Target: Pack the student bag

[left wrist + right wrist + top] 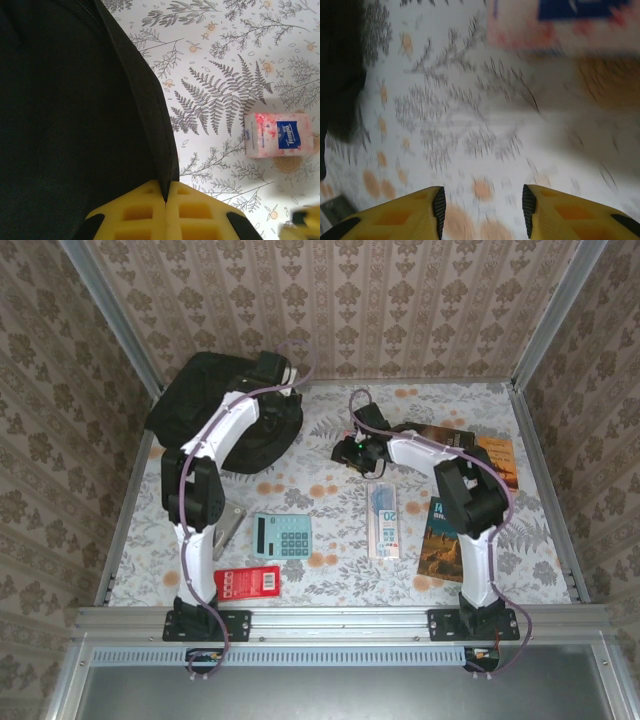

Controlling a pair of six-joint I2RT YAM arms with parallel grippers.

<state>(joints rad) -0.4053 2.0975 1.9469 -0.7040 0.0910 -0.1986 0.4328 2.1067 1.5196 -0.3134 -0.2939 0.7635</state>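
My left gripper is pinching the edge and should pull it back over the long clear pouch (383, 521) and let it go, because the bag (215, 405) is in the far corner of the table.
The student bag (215, 405), large, black and soft, lies at the table's back left. My left gripper (283, 375) reaches over its right side. In the left wrist view the yellow fingers (145, 210) are shut on the bag's black fabric edge (167, 170), which runs up between them. My right gripper (346, 451) hovers mid-table to the right of the bag. Its jaws (482, 205) stand open over the flowered cloth with nothing between them. That view is blurred, with a pink tissue pack (560, 22) ahead of the fingers.
The tissue pack (279, 135) lies on the cloth right of the bag. Nearer the front lie a teal calculator (281, 536), a red pack (248, 582), a long clear pouch (384, 520), a grey object (232, 525) and two books (445, 540) (487, 455). Patterned walls frame the table.
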